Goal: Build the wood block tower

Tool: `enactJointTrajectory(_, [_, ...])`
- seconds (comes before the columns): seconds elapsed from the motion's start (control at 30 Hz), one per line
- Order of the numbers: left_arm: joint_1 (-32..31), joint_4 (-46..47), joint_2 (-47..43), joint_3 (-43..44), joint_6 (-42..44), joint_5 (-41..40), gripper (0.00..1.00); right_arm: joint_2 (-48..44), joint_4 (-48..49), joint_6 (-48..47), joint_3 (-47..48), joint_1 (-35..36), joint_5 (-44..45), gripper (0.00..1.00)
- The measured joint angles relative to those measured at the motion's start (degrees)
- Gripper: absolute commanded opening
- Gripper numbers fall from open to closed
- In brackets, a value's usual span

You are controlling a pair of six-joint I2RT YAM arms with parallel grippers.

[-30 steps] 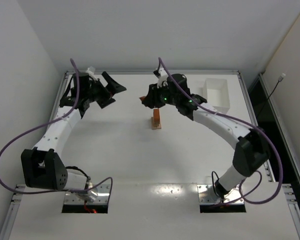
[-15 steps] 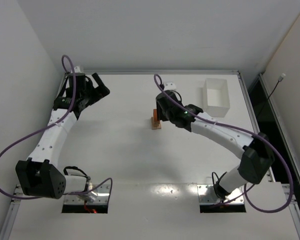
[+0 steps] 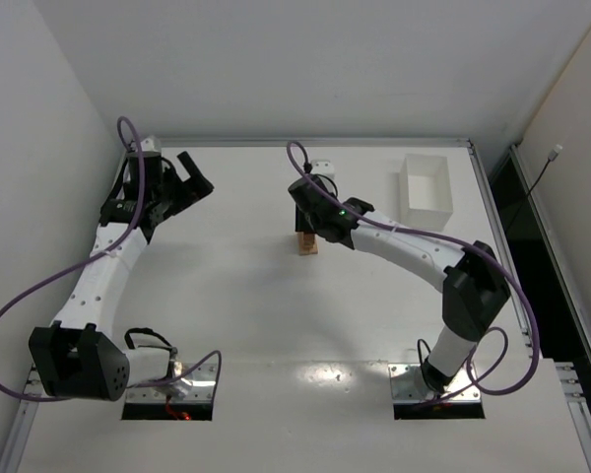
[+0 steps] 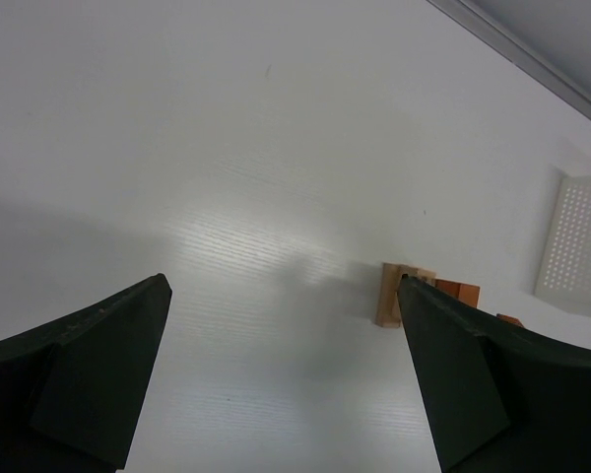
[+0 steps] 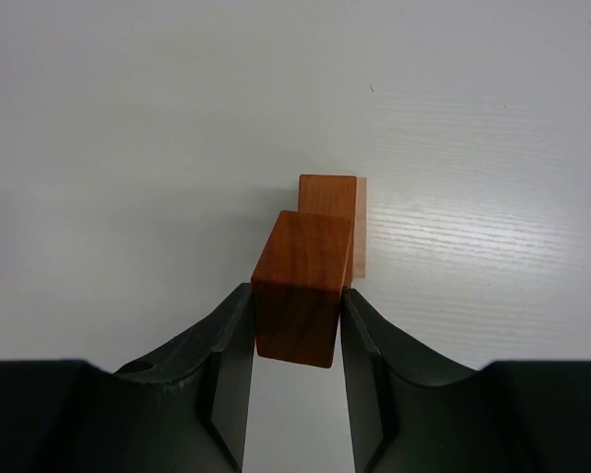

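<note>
My right gripper is holding the block just above the stack's reddish-brown top piece [image 3: 308, 240] [image 5: 327, 194]. It will next move down onto that piece and release the block there.
The wood block tower [image 3: 306, 244] is a short stack mid-table, pale tan below and reddish-brown on top. My right gripper [image 3: 310, 223] hovers right over it, shut on a reddish-brown block [image 5: 300, 286]. In the right wrist view this held block hangs just above the stack's reddish-brown top piece [image 5: 327, 194], with a pale tan block [image 5: 359, 246] showing beside it. My left gripper [image 3: 199, 177] stands wide open and empty at the far left. The left wrist view shows the tower [image 4: 387, 294] in the distance, partly behind my right-hand finger [image 4: 473, 374].
A white rectangular tray [image 3: 426, 185] sits at the back right; its perforated wall [image 4: 576, 251] appears at the right edge of the left wrist view. The table's raised metal rim [image 3: 305, 142] runs along the back.
My right gripper has swung down and slightly right with the reddish-brown block, from behind the tower to directly over it. My left arm has pulled back toward the far left corner, still open.
</note>
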Motion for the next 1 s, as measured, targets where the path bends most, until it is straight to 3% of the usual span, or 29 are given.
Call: enactJointTrajectory(1.0, [0.48, 0.79, 2.99, -0.11, -0.26, 3.76, 1.0, 3.58, 1.62, -1.36, -0.11, -2.69, -3.48, 0.0])
